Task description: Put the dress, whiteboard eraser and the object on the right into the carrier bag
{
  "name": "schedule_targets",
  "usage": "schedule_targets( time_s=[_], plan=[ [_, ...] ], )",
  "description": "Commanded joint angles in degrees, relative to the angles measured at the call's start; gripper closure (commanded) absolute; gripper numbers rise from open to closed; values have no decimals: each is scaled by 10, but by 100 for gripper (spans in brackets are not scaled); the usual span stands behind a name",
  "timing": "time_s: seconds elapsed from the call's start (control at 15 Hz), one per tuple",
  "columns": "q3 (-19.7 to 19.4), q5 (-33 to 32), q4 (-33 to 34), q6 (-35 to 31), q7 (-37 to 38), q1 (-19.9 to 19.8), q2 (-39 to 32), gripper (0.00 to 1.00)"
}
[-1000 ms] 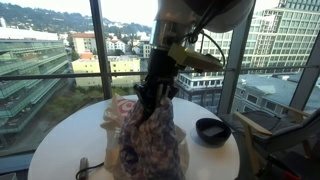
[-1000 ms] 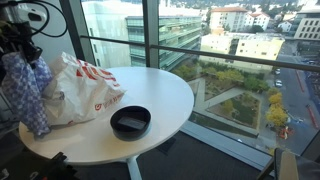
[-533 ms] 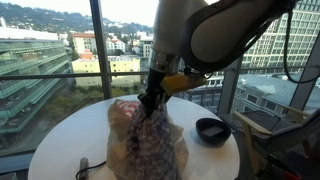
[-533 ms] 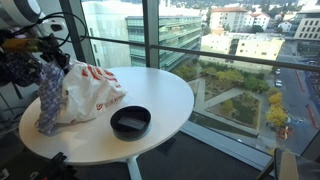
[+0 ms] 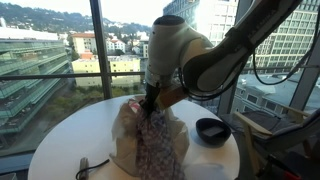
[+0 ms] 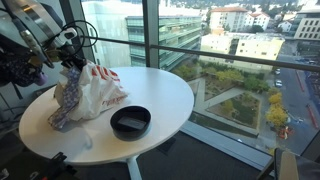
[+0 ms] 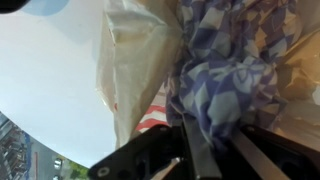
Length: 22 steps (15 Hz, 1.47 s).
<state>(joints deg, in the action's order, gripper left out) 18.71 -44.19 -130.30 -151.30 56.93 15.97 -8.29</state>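
Note:
Next, my gripper lowers the dress it holds into the opening of the carrier bag.
My gripper [image 5: 152, 100] is shut on the dress [image 5: 155, 145], a blue and white patterned cloth that hangs from it over the white carrier bag [image 5: 125, 140] with red print. In an exterior view the dress [image 6: 68, 98] drapes down the bag's [image 6: 98, 92] front side below my gripper [image 6: 70, 62]. In the wrist view the dress [image 7: 225, 70] is bunched between my fingers [image 7: 215, 140], with the bag's plastic [image 7: 140, 50] next to it. The whiteboard eraser looks to be in the black bowl.
A black bowl [image 5: 212, 129] sits on the round white table [image 5: 70, 140]; it also shows in an exterior view [image 6: 130, 121] near the table's [image 6: 160, 90] front. Tall windows stand right behind the table. A dark cable lies at the table edge [image 5: 82, 166].
My gripper has moved with the dress toward and down over the carrier bag. The dress now hangs lower, against the bag.

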Motion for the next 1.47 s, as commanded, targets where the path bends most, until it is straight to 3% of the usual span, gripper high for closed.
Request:
schedule_targets(
  time_s=[0.0, 0.2, 0.47, 0.8, 0.87, 0.93, 1.07, 1.2, 1.4],
  plan=[
    [-31, -160, 66, 13, 97, 32, -47, 97],
    [-53, -299, 110, 35, 164, 44, -82, 97],
    [-76, -432, 158, 64, 245, 45, -133, 98],
    [-69, -487, 196, 97, 293, 31, -207, 97],
    [-64, -472, 195, 97, 287, 27, -216, 96],
    [-59, -451, 194, 93, 273, 23, -220, 66],
    [-47, -406, 192, 77, 244, 15, -215, 60],
    [-34, -341, 187, 79, 204, 14, -193, 44],
    [-3, -192, 176, 125, 89, 10, -152, 22]
  ],
)
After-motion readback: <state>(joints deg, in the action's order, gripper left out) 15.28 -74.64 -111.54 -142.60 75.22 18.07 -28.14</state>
